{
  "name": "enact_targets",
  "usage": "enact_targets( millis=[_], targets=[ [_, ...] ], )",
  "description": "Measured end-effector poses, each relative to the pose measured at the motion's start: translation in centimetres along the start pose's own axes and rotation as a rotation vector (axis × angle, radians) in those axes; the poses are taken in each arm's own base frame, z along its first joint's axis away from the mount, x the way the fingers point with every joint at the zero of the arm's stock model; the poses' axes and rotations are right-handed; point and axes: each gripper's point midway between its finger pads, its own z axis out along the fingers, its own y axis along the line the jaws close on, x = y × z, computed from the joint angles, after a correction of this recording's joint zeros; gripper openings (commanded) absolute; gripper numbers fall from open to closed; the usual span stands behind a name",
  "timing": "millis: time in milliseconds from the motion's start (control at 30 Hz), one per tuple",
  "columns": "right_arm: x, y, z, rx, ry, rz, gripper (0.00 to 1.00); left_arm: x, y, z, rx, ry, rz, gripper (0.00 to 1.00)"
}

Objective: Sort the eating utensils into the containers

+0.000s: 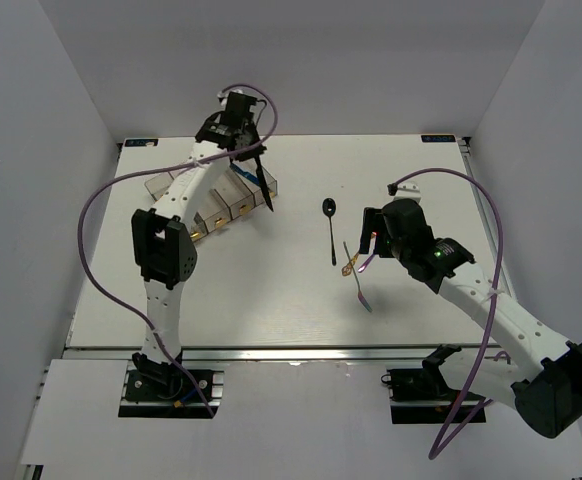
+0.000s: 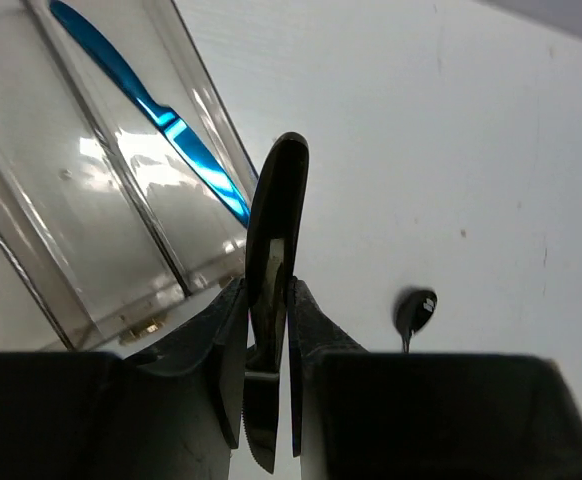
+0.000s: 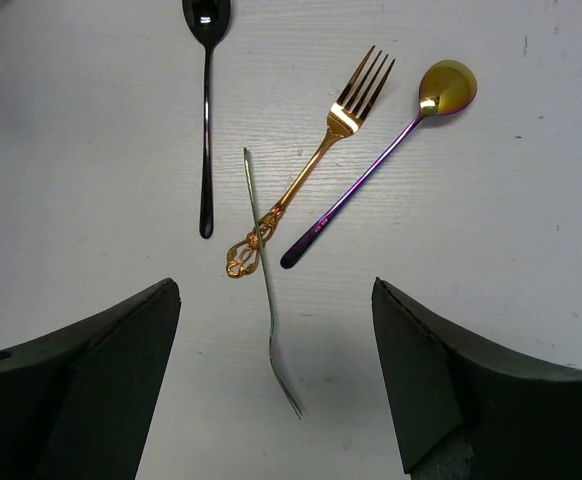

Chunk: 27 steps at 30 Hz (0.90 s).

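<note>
I should move my left gripper outward, toward the top of its wrist view, next. I should then release the black knife inside the bin already holding a blue knife [image 1: 245,176] [image 2: 161,115], which is below.
My left gripper [image 1: 245,150] is shut on a black knife [image 1: 262,183] and holds it above the near end of the clear bins [image 1: 203,207]. In the left wrist view the black knife [image 2: 274,235] stands clamped between my fingers [image 2: 229,330], beside a bin [image 2: 91,200] that holds a blue knife [image 2: 161,115]. My right gripper [image 3: 276,375] is open and empty, hovering over a silvery fork [image 3: 267,285], a gold fork [image 3: 311,170], a purple-gold spoon [image 3: 381,150] and a black spoon [image 3: 206,110] on the table. The silvery fork crosses the gold fork's handle.
In the top view the black spoon [image 1: 331,232] lies mid-table, with the gold fork [image 1: 349,263] and the silvery fork [image 1: 362,292] right of it under my right gripper [image 1: 371,240]. The bins carry small yellow tags [image 1: 216,217]. The white table's edges run all round.
</note>
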Motion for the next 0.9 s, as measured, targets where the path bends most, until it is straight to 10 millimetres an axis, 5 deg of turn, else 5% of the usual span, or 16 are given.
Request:
enact_targets(
  millis=[333,467,633,900],
  targets=[
    [0.1,0.1,0.1,-0.005,0.005,-0.012,0.82,-9.8,7.8,1.8,-0.042,-0.233,-0.247,0.0],
    [0.3,0.2,0.3,-0.01,0.016,-0.018,0.82,-12.3,8.9,2.9,-0.018,-0.307,-0.304,0.0],
    [0.8,0.2,0.8,-0.006,0.039,-0.028,0.82,-12.7,8.0,5.5,0.051,-0.344,-0.342,0.0],
    [0.9,0.2,0.9,-0.006,0.043,-0.036,0.82,-8.5,7.9,9.6,0.082,-0.282,-0.367,0.0]
  ],
)
